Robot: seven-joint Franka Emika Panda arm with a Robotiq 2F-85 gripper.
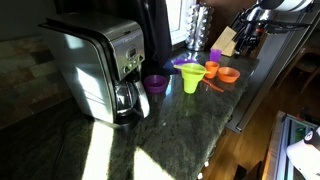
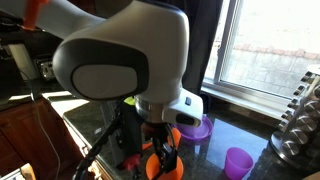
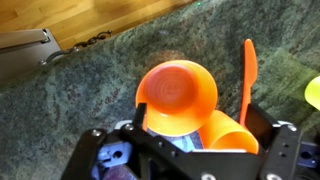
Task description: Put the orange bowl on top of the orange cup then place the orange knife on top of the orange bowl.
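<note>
My gripper lowers left in the wrist view next, onto the orange bowl's rim (image 1: 238, 72) opposite the knife, since the cup and knife crowd one side.
In the wrist view the orange bowl (image 3: 175, 95) fills the middle, upright with its rim toward the camera. Right beside it the orange cup (image 3: 228, 135) shows between my fingers. The orange knife (image 3: 247, 80) lies flat on the counter just right of both. My gripper (image 3: 197, 115) hovers open above the bowl and cup, one finger on each side, holding nothing. In an exterior view the orange cup (image 1: 211, 70), orange bowl (image 1: 228, 75) and orange knife (image 1: 214, 87) sit grouped near the counter's edge. My gripper (image 2: 160, 152) hangs over the orange cup and bowl.
A coffee maker (image 1: 105, 65) stands on the dark stone counter (image 1: 160, 130). A purple bowl (image 1: 155, 83), a yellow-green cup (image 1: 190, 80) and a purple cup (image 1: 215, 55) stand near the orange things. A purple plate (image 2: 195, 128) lies by the window. The counter edge drops to wooden floor (image 3: 130, 20).
</note>
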